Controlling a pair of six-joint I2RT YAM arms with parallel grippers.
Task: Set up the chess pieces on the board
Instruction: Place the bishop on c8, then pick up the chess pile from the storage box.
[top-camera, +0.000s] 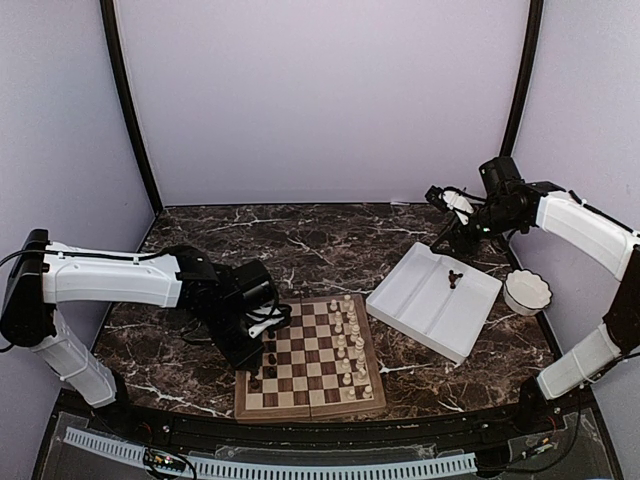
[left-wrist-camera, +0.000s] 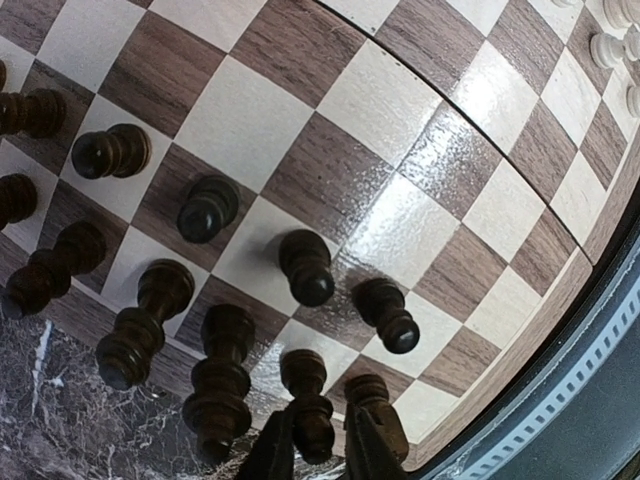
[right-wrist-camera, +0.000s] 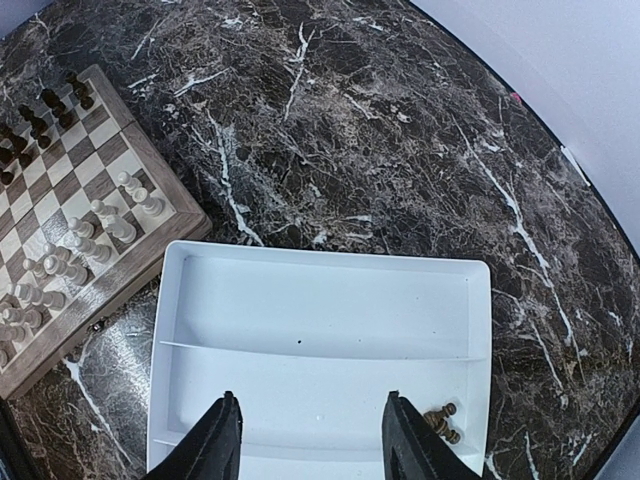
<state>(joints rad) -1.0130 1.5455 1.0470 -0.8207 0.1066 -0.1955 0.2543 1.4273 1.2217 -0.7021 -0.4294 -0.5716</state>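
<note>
My right gripper moves down toward the right in its wrist view onto a dark piece in the tray next, since the piece sits outside its open fingers.
The board (top-camera: 300, 402) lies at front centre, with dark chess pieces (top-camera: 268, 362) along its left side and cream ones on its right. My left gripper (top-camera: 268, 335) hovers low over the left rows. In the left wrist view the board (left-wrist-camera: 400, 110) carries several upright dark pieces (left-wrist-camera: 205, 208). The left gripper (left-wrist-camera: 318, 410) is closed narrowly on one dark piece (left-wrist-camera: 305, 375) standing in the edge row. My right gripper (top-camera: 445, 215) is raised at the back right. It is open and empty (right-wrist-camera: 310, 398) above the white tray (right-wrist-camera: 320, 290), which holds two lying dark pieces (right-wrist-camera: 440, 422).
The white divided tray (top-camera: 420, 290) sits right of the board, with a small white bowl (top-camera: 527, 292) beyond it. Cream pieces (right-wrist-camera: 110, 220) stand on the board's tray-side rows. The table is dark marble (top-camera: 330, 245), with walls close behind.
</note>
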